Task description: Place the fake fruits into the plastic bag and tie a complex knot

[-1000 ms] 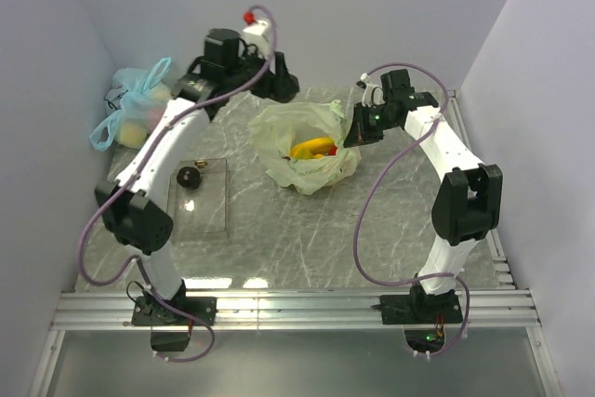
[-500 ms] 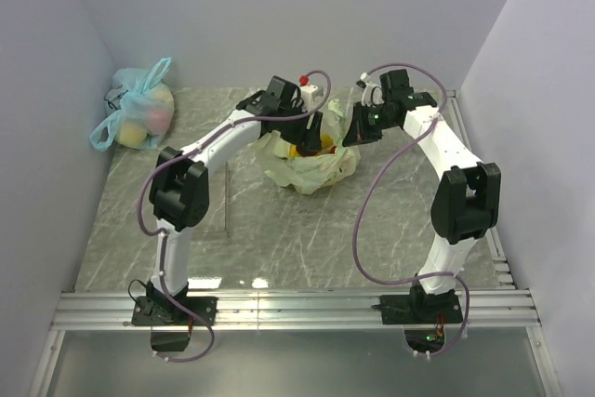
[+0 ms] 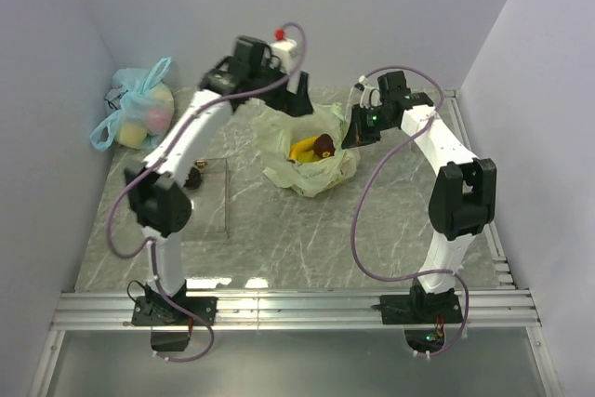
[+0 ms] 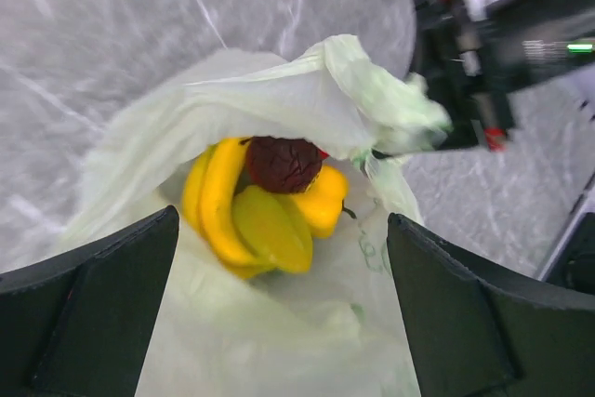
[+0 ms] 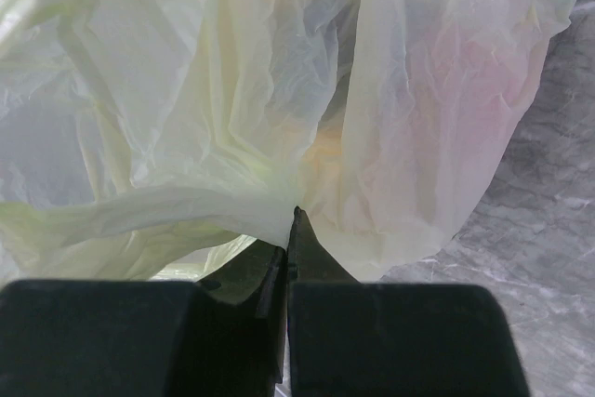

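A small dark piece is still in the clear tray, so I will move my left gripper to the left in the top view and down around it.
The pale green plastic bag (image 3: 311, 169) lies open at the middle back of the table. Inside it are a yellow banana bunch (image 4: 216, 202), a yellow lumpy fruit (image 4: 325, 204) and a dark red-brown piece (image 4: 283, 164) on top of them. My left gripper (image 3: 296, 102) is open and empty, held above the bag's mouth; its black fingers (image 4: 93, 313) frame the fruits. My right gripper (image 3: 358, 129) is shut on the bag's right rim and holds it up; in its wrist view the jaws (image 5: 290, 218) pinch the thin plastic. Another small dark piece (image 3: 193, 177) lies in the clear tray.
A clear rectangular tray (image 3: 212, 216) sits on the left of the marble table. A light blue knotted bag (image 3: 139, 113) with pale fruits rests in the far left corner by the wall. The right arm's wrist (image 4: 483, 53) is close beside the bag's mouth.
My left gripper dipped into the bag half a second ago and has lifted back up and left. A dark red-brown piece now lies on the fruits inside. The right gripper kept its hold.
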Available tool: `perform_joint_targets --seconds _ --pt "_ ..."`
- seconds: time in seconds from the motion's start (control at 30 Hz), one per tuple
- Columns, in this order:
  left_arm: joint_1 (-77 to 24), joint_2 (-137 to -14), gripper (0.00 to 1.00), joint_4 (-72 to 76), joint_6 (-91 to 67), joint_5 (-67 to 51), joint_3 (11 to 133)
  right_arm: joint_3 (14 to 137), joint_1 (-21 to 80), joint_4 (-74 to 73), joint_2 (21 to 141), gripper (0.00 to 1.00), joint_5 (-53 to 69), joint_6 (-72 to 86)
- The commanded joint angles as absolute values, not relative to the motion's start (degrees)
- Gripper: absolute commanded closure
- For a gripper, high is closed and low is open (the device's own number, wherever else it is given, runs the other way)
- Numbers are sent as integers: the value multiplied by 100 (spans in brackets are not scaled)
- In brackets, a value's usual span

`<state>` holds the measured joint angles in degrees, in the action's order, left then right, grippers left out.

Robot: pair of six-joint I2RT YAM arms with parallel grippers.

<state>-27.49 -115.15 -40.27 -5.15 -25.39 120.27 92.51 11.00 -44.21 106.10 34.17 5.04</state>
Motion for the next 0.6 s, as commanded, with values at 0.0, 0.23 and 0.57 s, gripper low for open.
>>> perform_joint_targets --seconds 0.0,0.23,0.57 --pt "-2199 -10346 1 -3902 -562 -3022 11779 9527 1116 -4421 10635 100 3542 483" --pt "-169 -9229 11 -4805 -89 -2665 9935 9536 1125 -4430 10582 100 3542 475" --pt "106 -8480 16 -4949 977 -1012 7752 9422 1125 -4395 10626 100 3533 492"
